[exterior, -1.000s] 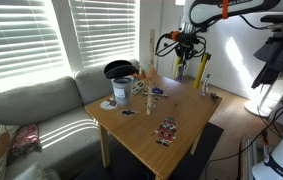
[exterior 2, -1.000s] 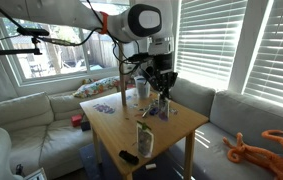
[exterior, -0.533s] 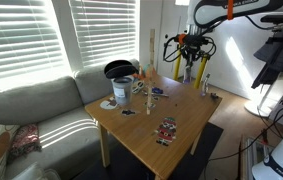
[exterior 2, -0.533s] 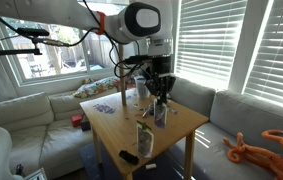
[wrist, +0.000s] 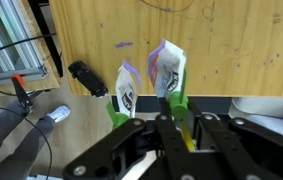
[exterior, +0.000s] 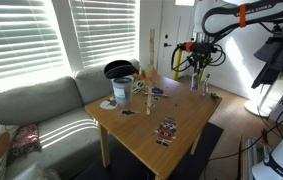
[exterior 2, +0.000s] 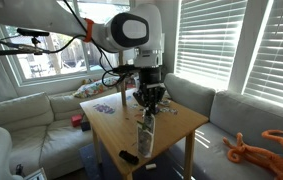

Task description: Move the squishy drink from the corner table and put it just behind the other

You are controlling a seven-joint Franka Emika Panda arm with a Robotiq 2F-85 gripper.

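My gripper will next move down and toward the standing pouch until the held pouch touches the tabletop close (exterior: 198, 92) (wrist: 145, 60) beside it, and then let go. There is still a gap between the two pouches.
My gripper (wrist: 171, 125) is shut on a squishy drink pouch (wrist: 167, 68), white and purple with a green cap, gripped at the cap end. A second, matching pouch (wrist: 126, 90) stands just beside it near the edge of the light-brown corner table (wrist: 241, 50). In both exterior views the gripper (exterior: 198, 68) (exterior 2: 149, 100) hangs over the table corner (exterior: 146, 140) (exterior 2: 176, 125). There the held pouch (exterior 2: 149, 122) is right next to the standing one (exterior 2: 145, 143); whether they touch I cannot tell.
A black remote-like object (wrist: 86, 78) (exterior 2: 128, 157) lies at the table edge by the pouches. A paint can with a black bowl on it (exterior: 121, 85), an upright wooden stick and cards (exterior: 167, 130) sit on the table. A grey sofa (exterior: 41, 110) and blinds surround it.
My gripper has carried the held pouch across the table toward the corner with the other pouch, and has come lower, ending beside it.
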